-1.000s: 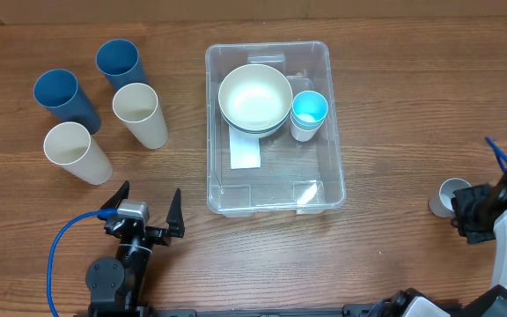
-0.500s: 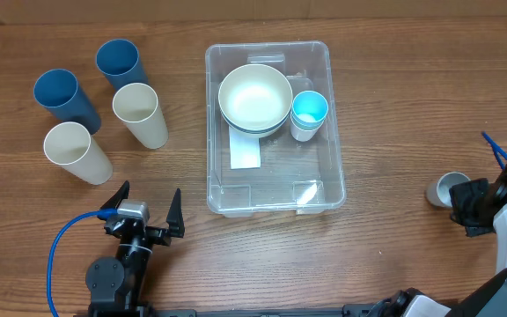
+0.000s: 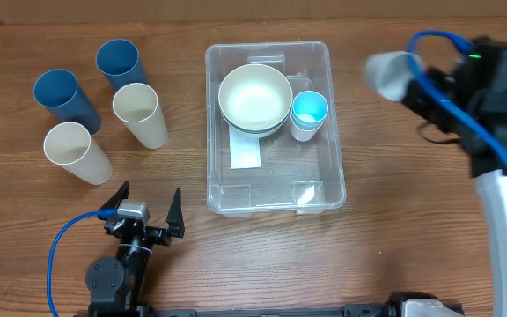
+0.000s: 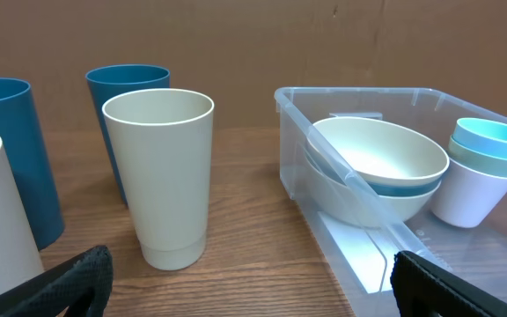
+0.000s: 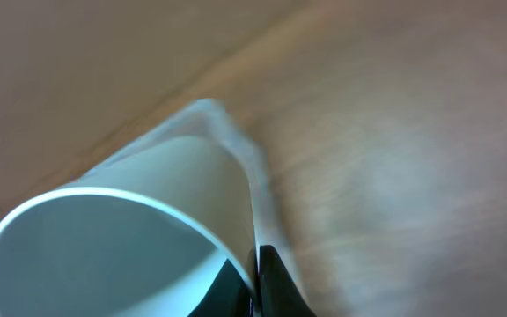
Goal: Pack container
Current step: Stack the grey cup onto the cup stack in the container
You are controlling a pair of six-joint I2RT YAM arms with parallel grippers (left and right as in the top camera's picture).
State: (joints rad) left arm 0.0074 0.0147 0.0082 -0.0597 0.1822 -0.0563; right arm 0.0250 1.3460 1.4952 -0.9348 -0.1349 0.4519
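Note:
My right gripper moves over the container's side and down next, then nests the small grey-white cup inside the light blue cup [image 3: 310, 107].
The clear plastic container [image 3: 333, 132] sits mid-table and holds stacked bowls [image 3: 255, 99] and stacked small cups [image 3: 308, 114], light blue on top. It also shows in the left wrist view [image 4: 297, 158]. My right gripper [image 3: 416, 88] is shut on the wall of a small grey-white cup [image 3: 390, 70], held tilted in the air to the right of the container. In the right wrist view the cup [image 5: 148, 220] fills the lower left of the frame with its wall pinched between the fingers [image 5: 253, 282]. My left gripper [image 3: 146, 216] is open and empty near the front edge.
Two dark blue tumblers [image 3: 117, 62] [image 3: 60, 95] and two cream tumblers [image 3: 139, 113] [image 3: 76, 151] stand left of the container. The nearer cream tumbler [image 4: 158, 176] is in front of my left gripper. A blue cable [image 3: 64, 255] loops by the left arm.
My right gripper has lifted the small grey cup off the table at the right edge and swung it up and left toward the container. The left arm has not moved.

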